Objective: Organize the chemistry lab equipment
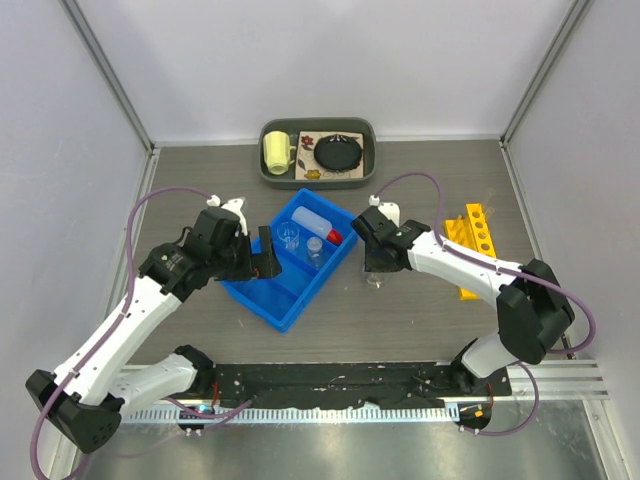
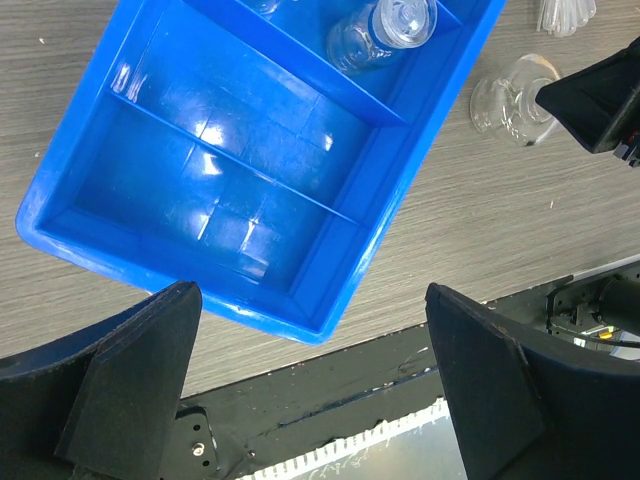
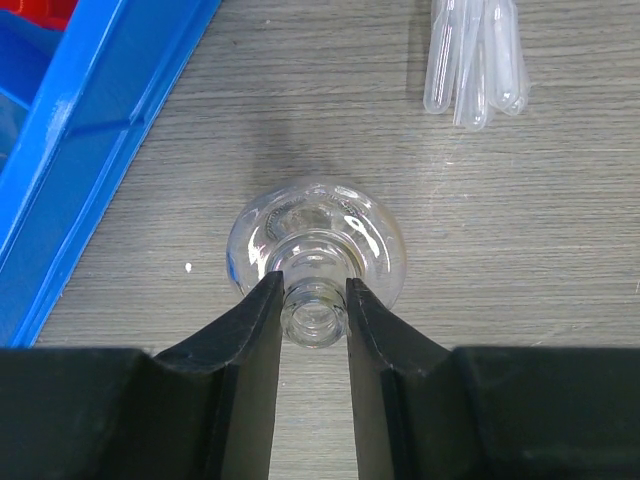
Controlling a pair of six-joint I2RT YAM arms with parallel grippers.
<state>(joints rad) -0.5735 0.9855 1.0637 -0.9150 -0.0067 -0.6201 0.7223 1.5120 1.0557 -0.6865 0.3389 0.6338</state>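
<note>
The robot next lifts its right gripper over the tray's rim and lowers the flask into the tray's empty middle section (image 1: 291, 273), because that section is to its left in the top view.
A round-bodied clear glass flask (image 3: 320, 235) stands on the wooden table just right of the blue divided tray (image 1: 270, 295). My right gripper (image 3: 314, 310) is shut on the flask's neck, both fingers touching the glass. In the top view the flask (image 1: 377, 282) is mostly hidden under the right gripper (image 1: 375, 270). In the tray's far compartments are a white red-capped squeeze bottle (image 1: 315, 224), a beaker (image 1: 289, 236) and a small flask (image 1: 315, 250). My left gripper (image 2: 315, 400) hangs wide open over the tray's near-left edge, holding nothing. Clear pipettes (image 3: 475, 60) lie beyond the flask.
A yellow holed tube rack (image 1: 474, 245) lies on the table at the right. A grey tray (image 1: 366, 135) at the back holds a yellow mug (image 1: 277, 152) and a round black disc (image 1: 338, 152). The tray's near compartments (image 2: 200, 170) hold nothing.
</note>
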